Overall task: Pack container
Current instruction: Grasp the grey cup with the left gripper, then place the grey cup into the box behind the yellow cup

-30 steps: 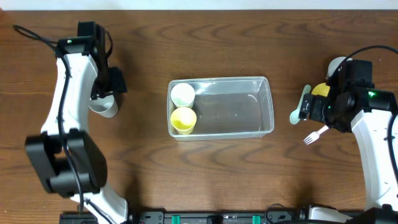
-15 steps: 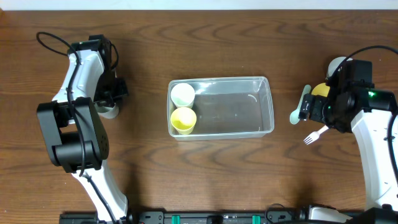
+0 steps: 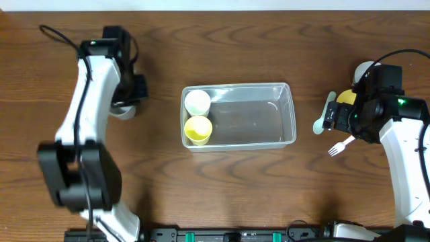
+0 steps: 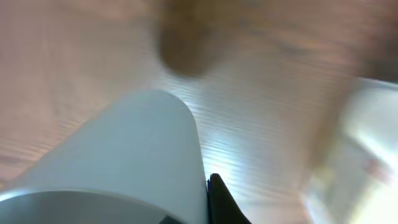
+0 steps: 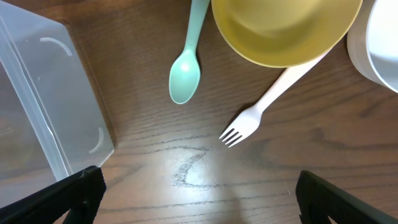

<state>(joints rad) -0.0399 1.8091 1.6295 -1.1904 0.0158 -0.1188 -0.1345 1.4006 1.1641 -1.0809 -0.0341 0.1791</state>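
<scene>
I should first swing the pale grey cup across over the container with my left gripper, then lower it beside the white cup, where the container's bottom is empty.
The container [image 3: 255, 118], a clear rectangular tub, sits mid-table with a white cup [image 3: 197, 102] and a yellow cup [image 3: 198, 130] standing at its left end. To its left, my left gripper [image 3: 129, 99] is shut on a pale grey cup [image 3: 121, 110]. In the left wrist view this cup [image 4: 124, 162] fills the lower left, blurred, with one black finger [image 4: 219, 200] pressed against its side; the other finger is hidden. My right gripper [image 5: 199, 199] hangs open over bare wood, right of the container's corner [image 5: 43, 99].
Near the right arm lie a mint spoon [image 5: 186, 78], a white fork [image 5: 261, 112], a yellow bowl [image 5: 286, 28] and a white bowl [image 5: 380, 50]. From overhead the spoon [image 3: 322, 115] and fork [image 3: 340, 146] sit between the container and the right arm.
The left gripper has shut on the grey cup and shifted it a little right and up. The right arm has not moved.
</scene>
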